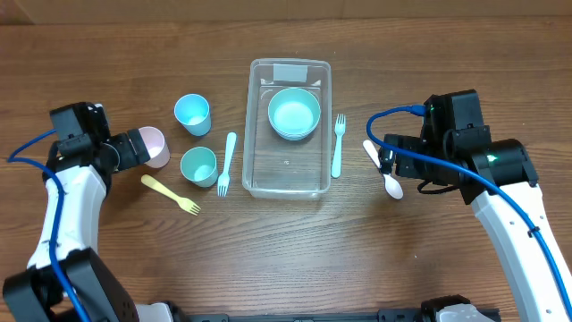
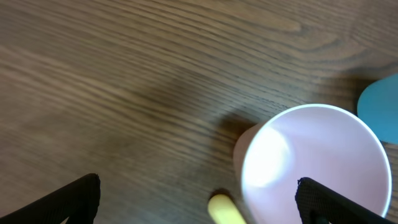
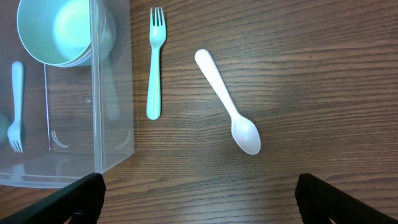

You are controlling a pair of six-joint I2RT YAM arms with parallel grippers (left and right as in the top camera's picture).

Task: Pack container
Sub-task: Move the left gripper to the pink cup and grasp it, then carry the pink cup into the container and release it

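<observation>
My left gripper comes down onto the pink cup's rim [image 1: 147, 152] [image 2: 245, 176] by the yellow fork next, since one fingertip hangs over the opening and the other outside.
The clear plastic container [image 1: 286, 174] stands in the middle of the table, with a white label at its far end. A light blue bowl [image 1: 294, 113] sits inside it. The bowl also shows in the right wrist view [image 3: 59, 31], inside the container [image 3: 112, 149]. My left gripper [image 1: 132, 148] is open right beside a pink cup [image 1: 155, 147]. In the left wrist view the cup [image 2: 314, 165] lies partly between the open fingers [image 2: 199, 202], by the right one. My right gripper [image 1: 390, 157] is open and empty just short of a white spoon [image 3: 227, 101].
A blue cup [image 1: 192, 114] and a teal cup [image 1: 199, 166] stand left of the container. A yellow fork [image 1: 171, 194] lies near the pink cup. One light blue fork [image 1: 226, 164] lies left of the container and another [image 1: 338, 145] right of it.
</observation>
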